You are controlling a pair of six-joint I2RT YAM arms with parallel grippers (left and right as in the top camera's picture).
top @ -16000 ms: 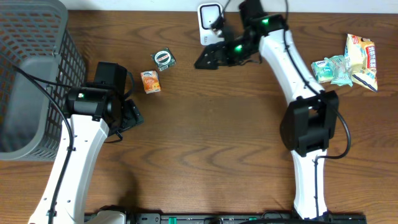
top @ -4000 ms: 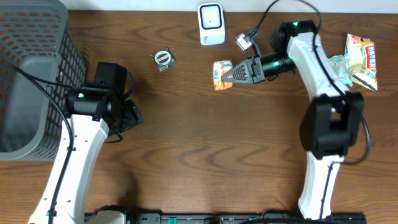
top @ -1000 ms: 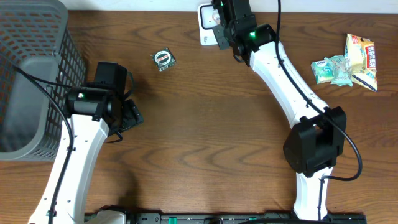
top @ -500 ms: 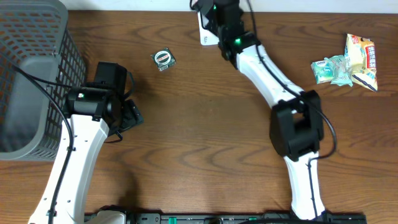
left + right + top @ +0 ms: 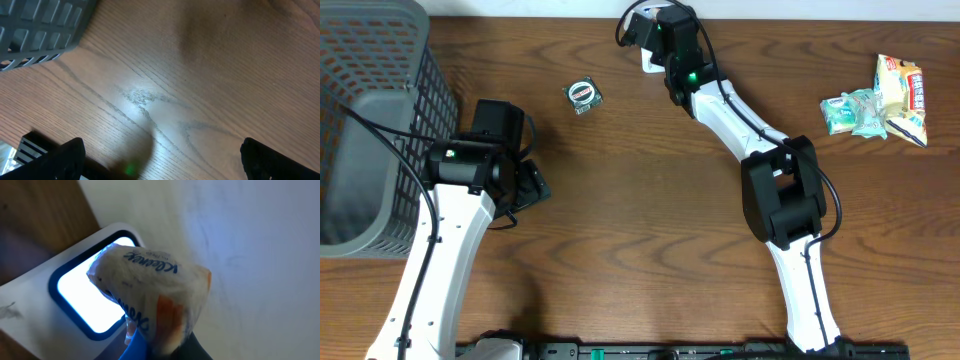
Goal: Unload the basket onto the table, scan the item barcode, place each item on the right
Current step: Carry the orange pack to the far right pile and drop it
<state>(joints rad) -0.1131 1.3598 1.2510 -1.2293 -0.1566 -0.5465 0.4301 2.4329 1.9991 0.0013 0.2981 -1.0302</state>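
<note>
I will move my right gripper off the scanner to the right in the overhead view next. Then I will let go of the item over the snack packets [image 5: 876,104].
My right gripper [image 5: 169,349] is shut on the item [image 5: 150,280], a soft white pack with blue lettering and an orange patch. The pack hangs right in front of the lit window of the white barcode scanner [image 5: 30,316]. From overhead, the right gripper [image 5: 648,30] covers most of the scanner [image 5: 653,62] at the table's back edge, and the item is hidden beneath it. My left gripper [image 5: 165,167] is open above bare wood, with nothing between its fingers, and it sits at the left [image 5: 527,185].
A grey mesh basket [image 5: 370,120] fills the far left. A small square packet with a round label [image 5: 584,94] lies between the left arm and the scanner. Several snack packets [image 5: 880,98] lie at the back right. A pale wall runs behind the scanner.
The right arm has picked up the pack and carried it back and to the right, ending over the scanner. The left arm has not moved.
</note>
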